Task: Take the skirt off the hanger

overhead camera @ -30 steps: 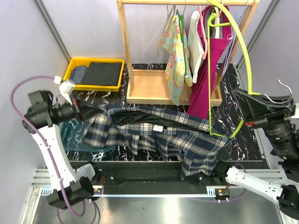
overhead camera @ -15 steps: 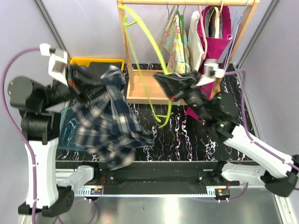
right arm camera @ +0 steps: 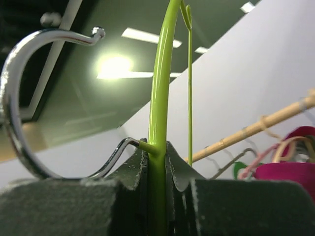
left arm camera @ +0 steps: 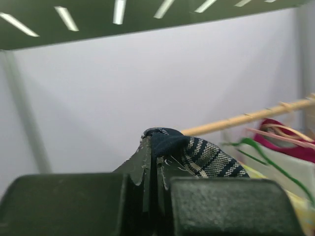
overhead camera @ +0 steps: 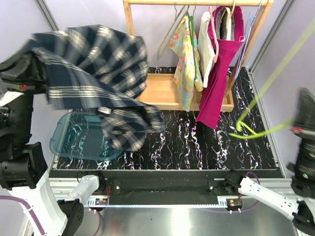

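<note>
The robot next needs to lower its right gripper over clear tabletop [overhead camera: 218,146] on the black table, tilting it downward and shifting it toward the magenta dress, as there is room there for the bare hanger.
The navy plaid skirt [overhead camera: 93,73] hangs in the air at the upper left, held up by my left gripper's fingers, apart from the hanger. In the left wrist view my left gripper [left arm camera: 153,147] is shut on a fold of the skirt [left arm camera: 206,155]. The cloth hides this gripper in the top view. The lime-green hanger [overhead camera: 275,83] is at the far right, bare, with one end pointing left. My right gripper [right arm camera: 156,157] is shut on the hanger's green bar [right arm camera: 160,88] beside its metal hook [right arm camera: 15,113]. The right arm [overhead camera: 306,115] is blurred at the right edge.
A wooden clothes rack [overhead camera: 130,19] stands at the back with a floral garment [overhead camera: 184,54], a magenta dress [overhead camera: 219,64] and spare hangers. Its wooden base [overhead camera: 157,93] lies on the black marbled table. A teal tray [overhead camera: 81,142] sits at the front left.
The left arm swung the skirt up and to the left, off the table. The right arm carried the green hanger from the middle to the far right; skirt and hanger are now apart.
</note>
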`<state>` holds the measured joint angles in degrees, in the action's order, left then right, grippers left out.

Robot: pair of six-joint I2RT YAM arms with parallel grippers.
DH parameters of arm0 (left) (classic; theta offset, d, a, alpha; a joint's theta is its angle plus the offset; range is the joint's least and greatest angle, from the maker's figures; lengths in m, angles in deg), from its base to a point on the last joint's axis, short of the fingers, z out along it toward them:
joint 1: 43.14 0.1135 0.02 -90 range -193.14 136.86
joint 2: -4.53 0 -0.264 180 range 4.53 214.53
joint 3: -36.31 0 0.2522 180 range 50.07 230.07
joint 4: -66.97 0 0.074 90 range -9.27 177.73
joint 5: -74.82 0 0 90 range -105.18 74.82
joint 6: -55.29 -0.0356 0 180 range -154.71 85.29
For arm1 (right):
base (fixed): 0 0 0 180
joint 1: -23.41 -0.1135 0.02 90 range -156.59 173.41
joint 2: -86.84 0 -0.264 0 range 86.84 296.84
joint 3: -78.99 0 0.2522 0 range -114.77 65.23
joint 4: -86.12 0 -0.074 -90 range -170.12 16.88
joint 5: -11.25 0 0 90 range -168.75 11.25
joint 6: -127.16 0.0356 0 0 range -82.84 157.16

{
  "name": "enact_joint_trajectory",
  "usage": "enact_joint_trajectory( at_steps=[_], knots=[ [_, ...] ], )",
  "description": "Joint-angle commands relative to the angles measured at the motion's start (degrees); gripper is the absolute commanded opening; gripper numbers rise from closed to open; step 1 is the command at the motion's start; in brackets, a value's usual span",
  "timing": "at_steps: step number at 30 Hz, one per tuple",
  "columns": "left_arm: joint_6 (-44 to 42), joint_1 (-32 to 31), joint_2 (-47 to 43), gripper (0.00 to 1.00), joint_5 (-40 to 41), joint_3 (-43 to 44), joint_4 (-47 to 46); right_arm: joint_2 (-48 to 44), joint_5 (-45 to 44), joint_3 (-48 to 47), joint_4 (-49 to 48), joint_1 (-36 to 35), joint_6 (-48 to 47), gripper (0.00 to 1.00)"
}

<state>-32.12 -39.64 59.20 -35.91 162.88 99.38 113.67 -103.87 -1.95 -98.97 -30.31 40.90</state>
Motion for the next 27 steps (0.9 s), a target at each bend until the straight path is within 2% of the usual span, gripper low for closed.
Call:
enact_joint_trajectory(
  at_steps=[1, 3, 4, 6, 7, 9, 10, 15, 19, 22, 23, 27],
  knots=[
    [-17.07, 0.45, 1.4, 0.0, 25.45, -7.07, -8.27, -5.73, -23.86, 6.26, 6.87, -0.08, -2.87, 0.0],
    [-22.59, 0.88, -0.17, 0.0, 25.65, -12.23, -10.21, -7.4, -29.25, 8.02, 9.53, -0.08, -5.39, 0.0],
    [-23.59, 1.23, -0.62, 0.0, 25.39, -13.66, -10.57, -7.67, -35.89, 8.72, 10.06, -0.08, -6.11, 0.0],
    [-25.61, 3.16, -2.02, 0.0, 24.96, -17.34, -9.87, -6.97, -43.57, 10.83, 9.89, -0.08, -8.22, 0.0],
    [-26.23, 4.13, -2.46, 0.0, 23.12, -18.67, -9.34, -6.62, -48.57, 11.8, 9.54, -0.08, -9.01, 0.0],
    [-27.02, 7.63, -3.69, 0.0, 21.09, -23.31, -8.38, -4.43, -52.47, 15.13, 6.22, -0.08, -12.43, 0.0],
    [-27.46, 8.96, -3.61, 0.0, 17.08, -24.65, -7.07, -3.63, -56.14, 16.19, 5.76, 0.01, -12.45, 0.0],
    [-31.32, 15.56, -3.26, 0.0, 6.43, -35.09, 1.19, -2.39, -61.62, 24.1, 5.67, 0.36, -5.07, 0.0],
    [-38.26, 15.65, -5.01, 0.0, -1.93, -43.98, 9.8, -2.31, -63.81, 28.06, 5.67, 1.59, -2.27, 0.0],
    [-45.55, 15.57, -7.03, 0.0, -10.01, -50.4, 19.81, -2.66, -66.1, 29.99, 5.76, 2.29, 0.03, 0.09],
    [-49.14, 15.48, -8.26, 0.0, -11.16, -53.63, 23.41, -2.31, -66.45, 30.52, 5.76, 2.73, 0.99, 0.14],
    [-55.66, 15.3, -9.85, 0.0, -12.93, -60.25, 28.53, 1.46, -65.5, 32.02, 5.67, 4.49, 2.4, 0.18]
  ],
)
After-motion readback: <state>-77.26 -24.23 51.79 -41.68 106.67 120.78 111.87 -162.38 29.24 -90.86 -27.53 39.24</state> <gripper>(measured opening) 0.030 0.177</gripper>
